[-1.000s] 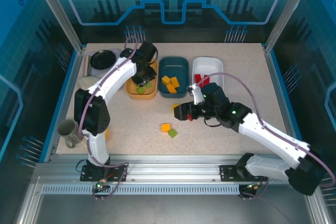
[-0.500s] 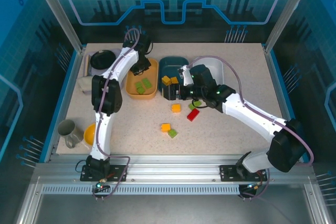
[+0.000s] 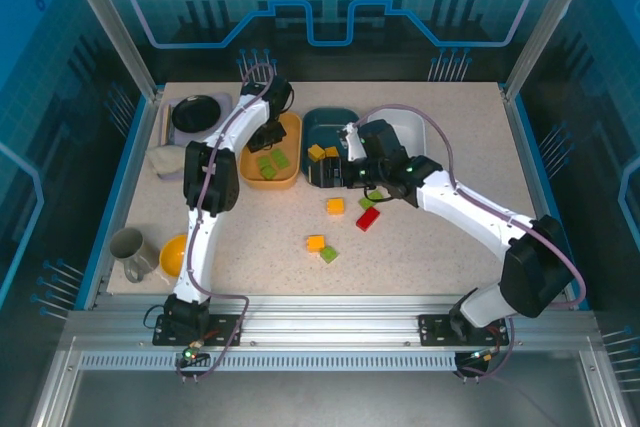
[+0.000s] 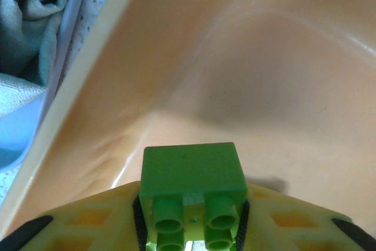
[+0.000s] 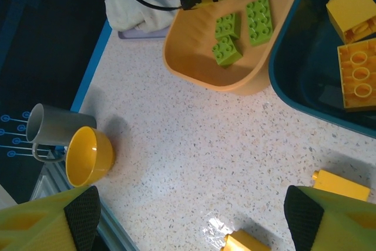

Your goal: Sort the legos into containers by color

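The robot's right gripper will move back and down next, over the loose orange-yellow lego beside the green one.
My left gripper (image 4: 192, 227) is shut on a green lego (image 4: 192, 176), low inside the far end of the yellow-orange tray (image 4: 282, 57). From above, the left gripper (image 3: 265, 139) is over that tray (image 3: 291, 179), which holds three green legos (image 3: 272, 161). My right gripper (image 3: 322, 175) is open and empty at the front of the dark teal tray (image 3: 332, 119), where yellow legos (image 3: 322, 153) lie. The right wrist view looks down between its pads (image 5: 82, 210) on bare table and two yellow legos (image 5: 341, 185). The white tray (image 3: 402, 123) is partly hidden by the right arm.
Loose legos lie mid-table: yellow (image 3: 335, 206), green (image 3: 368, 201), red (image 3: 368, 219), yellow (image 3: 316, 243) and green (image 3: 328, 254). A black dish (image 3: 197, 110) and cloth (image 3: 165, 159) are at the back left; a grey mug (image 3: 128, 245) and yellow bowl (image 3: 175, 255) stand at the left.
The right arm has swung from mid-table up to the front of the teal tray, and a red lego now lies where it was. The left gripper has shifted toward the yellow-orange tray's far end.
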Robot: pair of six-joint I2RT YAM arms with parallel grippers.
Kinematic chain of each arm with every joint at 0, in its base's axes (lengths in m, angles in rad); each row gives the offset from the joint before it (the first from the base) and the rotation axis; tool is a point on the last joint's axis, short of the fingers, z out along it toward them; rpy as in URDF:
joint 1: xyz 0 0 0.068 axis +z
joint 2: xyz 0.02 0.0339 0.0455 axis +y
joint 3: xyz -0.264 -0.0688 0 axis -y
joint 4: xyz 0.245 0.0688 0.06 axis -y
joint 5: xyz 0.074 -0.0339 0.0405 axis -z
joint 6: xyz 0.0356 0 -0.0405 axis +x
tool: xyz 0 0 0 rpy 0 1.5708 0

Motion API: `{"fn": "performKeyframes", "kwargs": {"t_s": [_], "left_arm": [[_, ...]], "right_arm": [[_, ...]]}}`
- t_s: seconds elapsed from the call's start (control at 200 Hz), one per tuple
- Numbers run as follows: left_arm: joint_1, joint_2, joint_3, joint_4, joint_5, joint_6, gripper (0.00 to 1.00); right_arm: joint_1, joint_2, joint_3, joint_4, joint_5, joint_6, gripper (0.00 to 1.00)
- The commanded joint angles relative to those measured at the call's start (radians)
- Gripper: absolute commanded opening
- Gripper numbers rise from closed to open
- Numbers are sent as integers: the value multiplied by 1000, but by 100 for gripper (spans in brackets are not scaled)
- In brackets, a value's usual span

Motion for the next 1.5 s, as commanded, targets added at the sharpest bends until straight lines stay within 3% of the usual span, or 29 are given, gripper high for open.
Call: {"fn": "performKeyframes", "kwargs": {"t_s": [0.0, 0.23, 0.445, 0.64, 0.845, 0.965, 1.18, 1.33, 1.496], "left_arm": [[-1, 18, 19, -37, 13, 14, 49], [-16, -48, 34, -46, 35, 22, 58], [-63, -237, -9, -34, 60, -6, 63], [-112, -561, -297, 61, 114, -23, 68], [-162, -940, -749, 172, 208, -49, 70], [-194, -1106, -930, 174, 219, -81, 70], [-231, -1268, -1096, 136, 221, -117, 70], [-254, -1329, -1139, 124, 217, -137, 71], [-263, -1391, -1173, 120, 211, -148, 70]], "right_arm": [[-9, 29, 45, -69, 16, -27, 84], [27, 46, 65, -174, 102, -107, 83], [152, 76, 80, -300, 226, -235, 82], [245, 180, 110, -409, 259, -216, 83], [254, 329, 184, -487, 213, -93, 85], [261, 404, 237, -522, 171, -3, 85], [297, 509, 332, -607, 187, 82, 82], [300, 577, 383, -709, 234, 127, 75], [311, 600, 397, -695, 246, 148, 66]]}}
